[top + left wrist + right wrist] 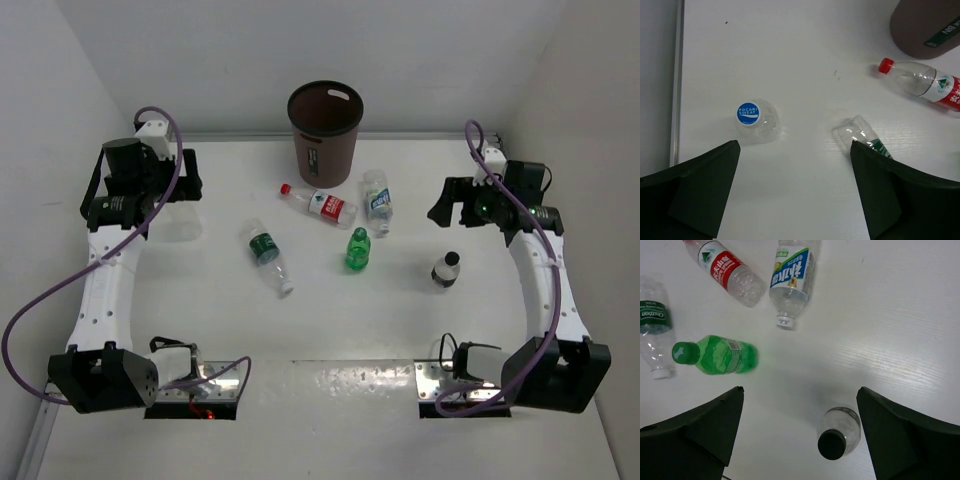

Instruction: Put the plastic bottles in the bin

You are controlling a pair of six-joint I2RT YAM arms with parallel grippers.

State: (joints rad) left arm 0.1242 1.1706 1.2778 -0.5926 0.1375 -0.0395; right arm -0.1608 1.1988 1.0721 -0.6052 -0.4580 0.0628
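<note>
My left gripper should move down, outward and to the left in the wrist view, onto the clear bottle and its blue cap point(748, 113), and close, because the bottle is standing upright.
The dark brown bin point(325, 130) stands at the back centre; its wall also shows in the left wrist view point(920, 30). In front of it lie a red-white labelled bottle point(320, 205), a blue-white labelled bottle point(377, 200) and a dark-green labelled clear bottle point(268, 256). A green translucent bottle point(358, 250) and a short dark-labelled bottle point(446, 270) stand upright. My left gripper point(185, 187) is open and empty at the far left. My right gripper point(450, 205) is open and empty above the short bottle point(839, 432), which shows between its fingers, nearer the right one.
A clear bottle with a blue Pocari Sweat cap point(753, 120) stands just ahead of the left gripper's point(795, 144) left finger, faint in the top view point(180, 224). White walls close in the table at the back and both sides. The arm bases sit at the near edge.
</note>
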